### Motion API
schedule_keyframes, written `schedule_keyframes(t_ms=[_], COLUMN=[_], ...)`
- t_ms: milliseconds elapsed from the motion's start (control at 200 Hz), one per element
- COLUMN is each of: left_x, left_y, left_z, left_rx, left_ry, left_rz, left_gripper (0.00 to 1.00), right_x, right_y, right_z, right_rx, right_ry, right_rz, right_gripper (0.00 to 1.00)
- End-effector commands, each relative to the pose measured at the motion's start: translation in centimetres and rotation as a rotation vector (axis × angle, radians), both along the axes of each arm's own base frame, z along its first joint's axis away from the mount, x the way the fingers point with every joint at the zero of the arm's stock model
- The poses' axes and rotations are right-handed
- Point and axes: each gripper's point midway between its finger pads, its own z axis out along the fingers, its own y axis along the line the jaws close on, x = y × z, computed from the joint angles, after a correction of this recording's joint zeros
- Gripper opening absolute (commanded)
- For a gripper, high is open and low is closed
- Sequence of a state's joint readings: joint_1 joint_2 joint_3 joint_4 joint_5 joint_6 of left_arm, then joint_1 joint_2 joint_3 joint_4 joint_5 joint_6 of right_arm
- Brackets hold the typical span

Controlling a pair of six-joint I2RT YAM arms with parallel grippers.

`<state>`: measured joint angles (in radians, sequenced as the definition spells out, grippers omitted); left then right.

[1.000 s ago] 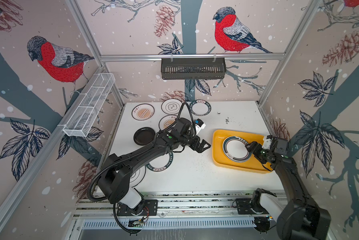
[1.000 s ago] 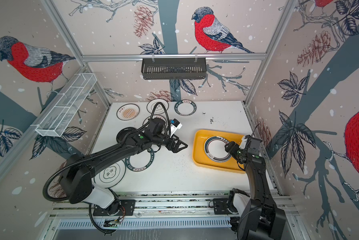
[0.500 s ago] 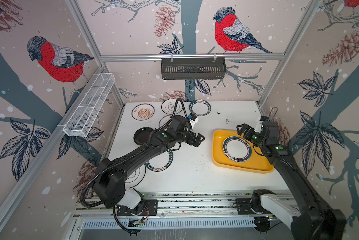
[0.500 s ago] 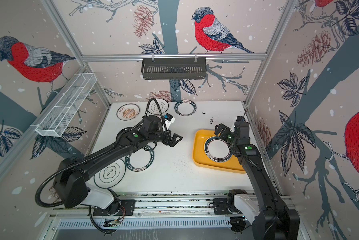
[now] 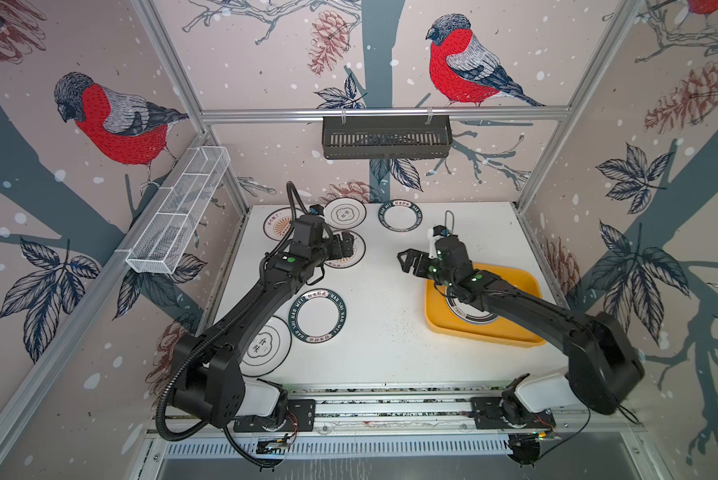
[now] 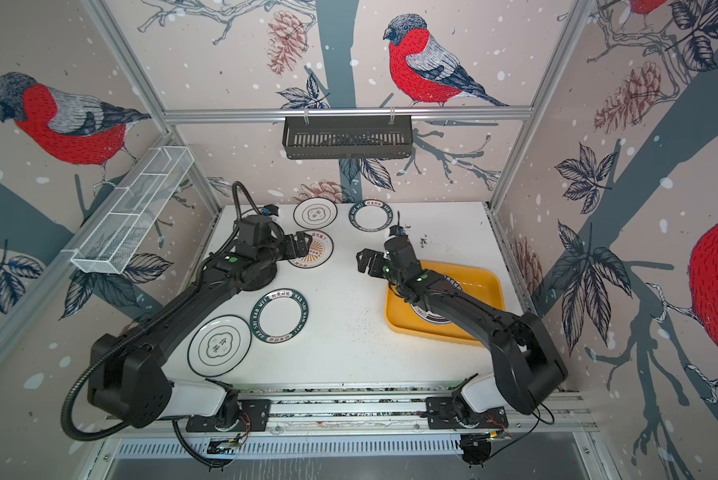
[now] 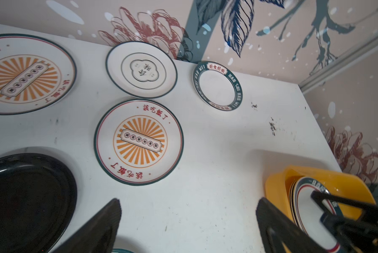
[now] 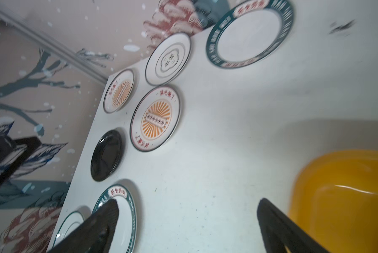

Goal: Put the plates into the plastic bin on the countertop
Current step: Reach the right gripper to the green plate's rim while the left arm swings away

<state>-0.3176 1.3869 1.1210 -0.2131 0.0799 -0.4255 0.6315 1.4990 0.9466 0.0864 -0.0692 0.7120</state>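
Note:
I need to move my right gripper back across the countertop and down onto the near green-rimmed plate's bin-side rim [image 5: 343, 313] [image 8: 133, 220] next. The rim is below my gripper and nearer my base, where bare counter leaves room.
The yellow plastic bin [image 5: 515, 282] sits at the right of the countertop [image 5: 382, 340] and holds stacked green-rimmed plates [image 7: 308, 208], half hidden under my right arm in both top views. My right gripper [image 5: 405, 259] hangs open and empty over bare counter just left of the bin [image 8: 341, 197]. My left gripper [image 5: 347, 245] is open and empty above a sunburst plate [image 7: 139, 142]. A black plate [image 7: 28, 197] lies beside it. Further plates lie loose: sunburst [image 5: 277, 224], flower outline [image 5: 344, 212], green-rimmed [image 5: 400, 215], green-rimmed [image 5: 317, 316], flower outline [image 5: 265, 345].
A black slotted basket [image 5: 386, 137] hangs on the back rail and a white wire-mesh basket [image 5: 178, 220] on the left frame. Aluminium framing edges the counter. Bare counter [image 6: 349, 332] lies between the near green-rimmed plate and the bin.
My right gripper opened fully, left the bin's right part and swung left, out over the counter. My left gripper drew back toward the far left, over the sunburst plate.

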Motion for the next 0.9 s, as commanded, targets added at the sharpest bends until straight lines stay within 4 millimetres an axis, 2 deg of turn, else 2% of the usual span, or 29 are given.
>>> schedule_keyframes(t_ms=[0, 110, 235, 300, 535, 665, 896], left_x=[0.9, 2.0, 2.6, 2.7, 2.9, 2.9, 2.9], left_y=[1.4, 4.6, 8.2, 9.1, 11.1, 11.6, 12.8], left_z=[0.9, 0.7, 1.4, 1.8, 2.8, 3.4, 3.6], left_rx=[-0.095, -0.148, -0.207, -0.219, -0.251, -0.309, -0.357], left_ry=[0.006, 0.027, 0.005, -0.022, -0.064, -0.083, -0.096], left_rz=[0.022, 0.087, 0.142, 0.135, 0.144, 0.115, 0.129], left_gripper=[0.96, 0.96, 0.96, 0.96, 0.96, 0.96, 0.96], right_x=[-0.4, -1.6, -2.6, -3.5, -6.0, -7.5, -8.1], right_y=[5.6, 10.3, 13.2, 14.5, 16.1, 17.6, 18.8], right_z=[0.3, -1.8, -3.8, -5.1, -8.9, -10.8, -13.4], right_rx=[0.105, 0.111, 0.119, 0.134, 0.112, 0.082, 0.036], right_ry=[-0.007, 0.042, 0.108, 0.163, 0.313, 0.375, 0.454], right_rz=[0.151, 0.273, 0.345, 0.409, 0.529, 0.583, 0.599], right_gripper=[1.0, 0.99, 0.95, 0.93, 0.88, 0.79, 0.68])
